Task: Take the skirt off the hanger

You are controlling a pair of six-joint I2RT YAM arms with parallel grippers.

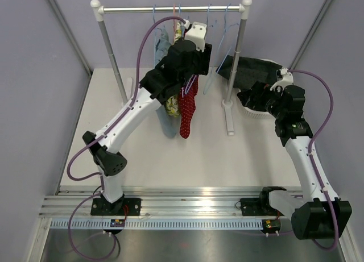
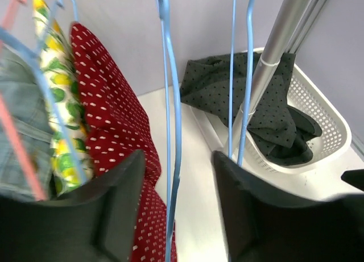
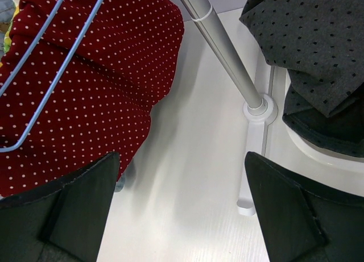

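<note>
I will next lift my left gripper above the empty hanger's wire, then move it toward the lemon print and lower it around the skirt's blue wire.
A red white-dotted skirt (image 1: 186, 111) hangs from a hanger on the rail (image 1: 170, 9), between a lemon-print garment (image 2: 54, 74) and empty blue hangers. My left gripper (image 1: 202, 46) is raised to the rail beside the skirt (image 2: 114, 103). In its wrist view it (image 2: 177, 157) is open, with the wire of an empty blue hanger (image 2: 170, 103) passing between the fingers, touching neither. The red cloth lies against the left finger (image 2: 122, 188). My right gripper (image 1: 253, 97) is low by the basket and open (image 3: 182, 159) over bare table, with the skirt (image 3: 85, 74) to its left.
A white basket (image 1: 256, 111) at the right holds a dark dotted garment (image 2: 222, 86). The rack's right pole (image 3: 222, 52) and its foot (image 3: 259, 111) stand between the skirt and the basket. A denim garment (image 2: 17, 131) hangs left of the lemon print.
</note>
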